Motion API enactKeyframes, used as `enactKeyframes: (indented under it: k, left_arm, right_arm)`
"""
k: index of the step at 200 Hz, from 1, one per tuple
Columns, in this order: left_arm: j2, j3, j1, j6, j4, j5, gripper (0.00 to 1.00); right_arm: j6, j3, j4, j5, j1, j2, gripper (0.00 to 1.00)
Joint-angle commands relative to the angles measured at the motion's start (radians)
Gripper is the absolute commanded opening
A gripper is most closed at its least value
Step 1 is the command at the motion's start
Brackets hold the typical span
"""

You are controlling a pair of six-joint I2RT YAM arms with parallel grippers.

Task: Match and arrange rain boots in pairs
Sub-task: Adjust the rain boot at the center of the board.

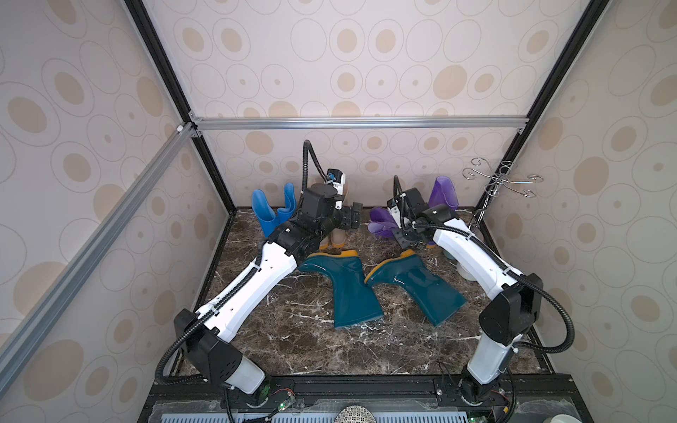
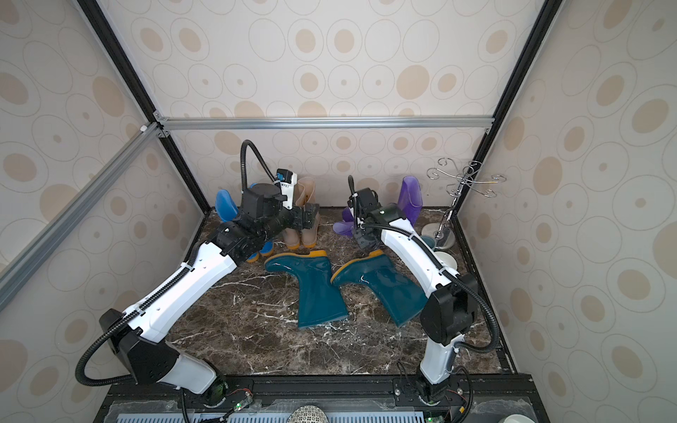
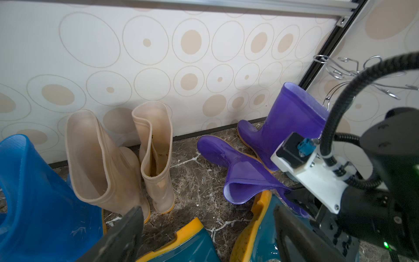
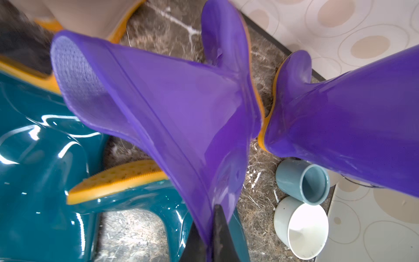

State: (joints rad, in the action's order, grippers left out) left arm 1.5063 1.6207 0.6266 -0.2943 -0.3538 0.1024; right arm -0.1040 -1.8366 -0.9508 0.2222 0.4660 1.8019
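Observation:
The right gripper raises this purple boot's rim next, as the boot lies sideways. Once the boot stands on the marble floor beside the beige boots, the gripper releases it.
Two blue rain boots (image 1: pixel 271 212) stand at the back left, and two beige boots (image 3: pixel 106 158) stand upright beside them. One purple boot (image 1: pixel 443 192) stands at the back right. The other purple boot (image 4: pixel 172 108) lies on its side, and my right gripper (image 4: pixel 210 217) is shut on the rim of its shaft. In the middle, two large dark teal boots (image 1: pixel 348 289) (image 1: pixel 414 289) lie flat, soles toward the back, toes pointing left. My left gripper (image 3: pixel 207 211) hangs open and empty in front of the beige pair, above the teal toes.
A grey-blue cup (image 4: pixel 303 181) and a white bowl (image 4: pixel 301 226) sit on the marble floor (image 1: pixel 293 340) by the right wall, under my right arm. A chrome hook stand (image 1: pixel 502 179) occupies the back right corner. Patterned walls close in three sides.

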Motion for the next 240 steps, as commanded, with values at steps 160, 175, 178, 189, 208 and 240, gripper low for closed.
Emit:
enactKeyframes:
  k: [160,175,178,189,208,240]
  left_arm:
    - [-0.106,-0.201,0.012,-0.034,0.142,-0.011,0.89]
    - [-0.095,-0.203,0.011,-0.033,0.137,-0.016,0.89]
    - [-0.093,-0.202,0.011,-0.032,0.134,-0.016,0.88]
    - [-0.082,-0.194,0.011,-0.031,0.126,-0.024,0.89]
    - [-0.072,-0.191,0.011,-0.025,0.121,-0.036,0.89]
    - [-0.066,-0.192,0.012,-0.008,0.121,-0.048,0.89]
  right_arm:
    - [0.301,-0.705,-0.179,-0.578,-0.135,0.319,0.00]
    - [0.312,-0.705,-0.177,-0.563,-0.136,0.325,0.00]
    - [0.309,-0.704,-0.177,-0.556,-0.135,0.326,0.00]
    - [0.301,-0.700,-0.181,-0.529,-0.136,0.327,0.00]
    - [0.214,-0.662,-0.175,-0.517,-0.135,0.318,0.10]
    - [0.031,-0.552,-0.154,-0.469,-0.135,0.288,0.53]
